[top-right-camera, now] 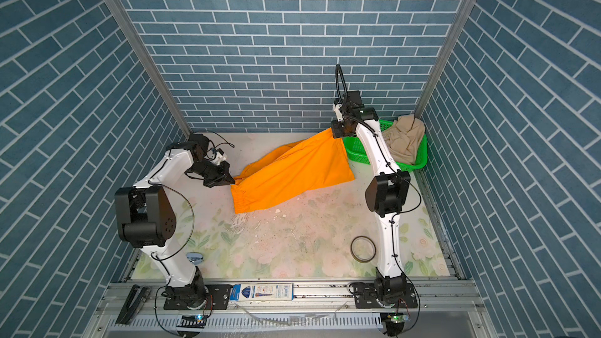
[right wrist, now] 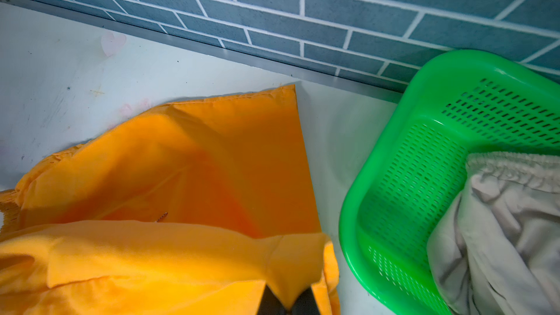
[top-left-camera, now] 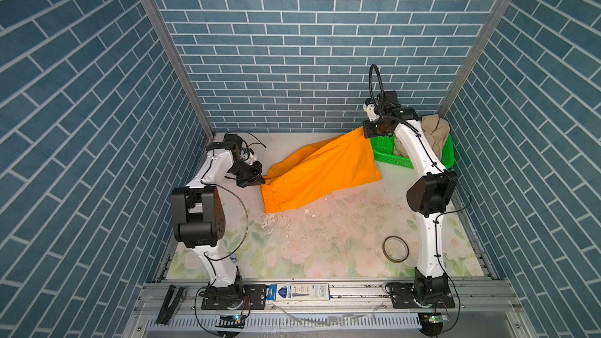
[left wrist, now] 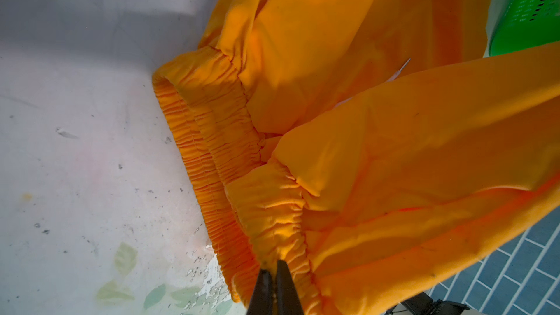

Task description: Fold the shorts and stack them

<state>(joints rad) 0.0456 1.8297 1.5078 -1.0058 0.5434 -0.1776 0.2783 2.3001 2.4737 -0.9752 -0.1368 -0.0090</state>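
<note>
The other leg's far corner below already lies spread on the tabletop, so my right gripper needs to lower the held hem of the shorts toward that corner and release it there.
The orange shorts hang stretched between my two grippers above the table. At their gathered waistband on the left, my left gripper is shut on the elastic. My right gripper is shut on a leg hem corner, held higher near the back wall. Orange cloth droops below it onto the table. The beige shorts lie crumpled in the green basket at the back right.
A brown tape ring lies on the floral table mat near the right arm's base. A white and blue packet sits on the front rail. Blue brick walls close in three sides.
</note>
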